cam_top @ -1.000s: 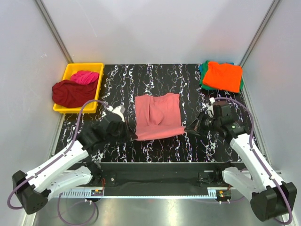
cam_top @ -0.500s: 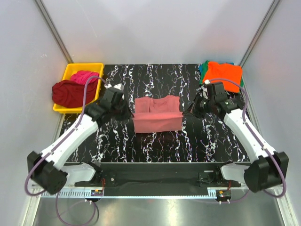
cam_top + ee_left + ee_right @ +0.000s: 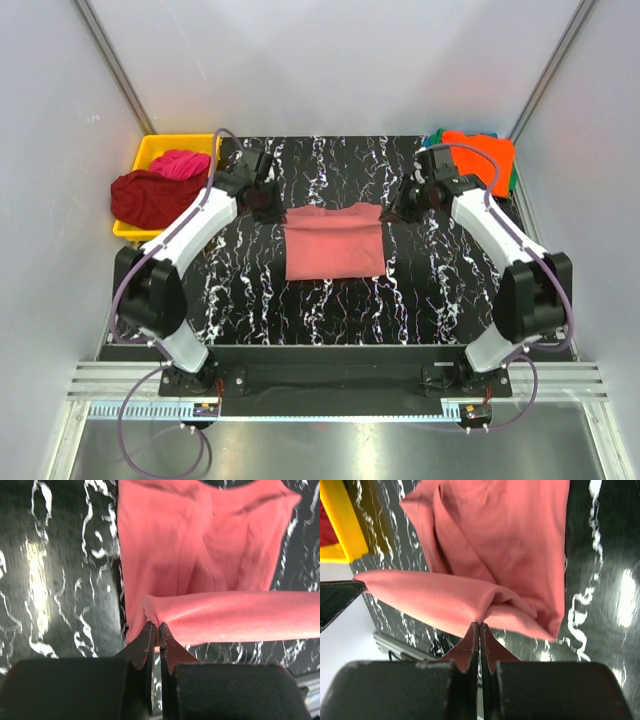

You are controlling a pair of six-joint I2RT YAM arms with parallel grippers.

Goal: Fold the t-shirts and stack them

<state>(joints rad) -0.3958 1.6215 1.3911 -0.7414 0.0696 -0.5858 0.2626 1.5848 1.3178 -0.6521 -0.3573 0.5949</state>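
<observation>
The shirt's pinched corner next goes outward in my left gripper, over the shirt's far edge, and is let go there. That edge lies outward, still uncovered.
A salmon-pink t-shirt lies on the black marbled table, its near half folded over toward the far edge. My left gripper is shut on the shirt's far left corner; the left wrist view shows the cloth pinched at my gripper's tips. My right gripper is shut on the far right corner; the right wrist view shows the shirt pinched at that gripper. A stack with an orange shirt on top lies at the far right.
A yellow bin at the far left holds a dark red shirt and a magenta one. A green shirt edge shows under the orange one. White walls surround the table.
Both grippers have carried the shirt's near edge away from me to the far edge, folding the shirt in half. Both arms are now stretched out.
</observation>
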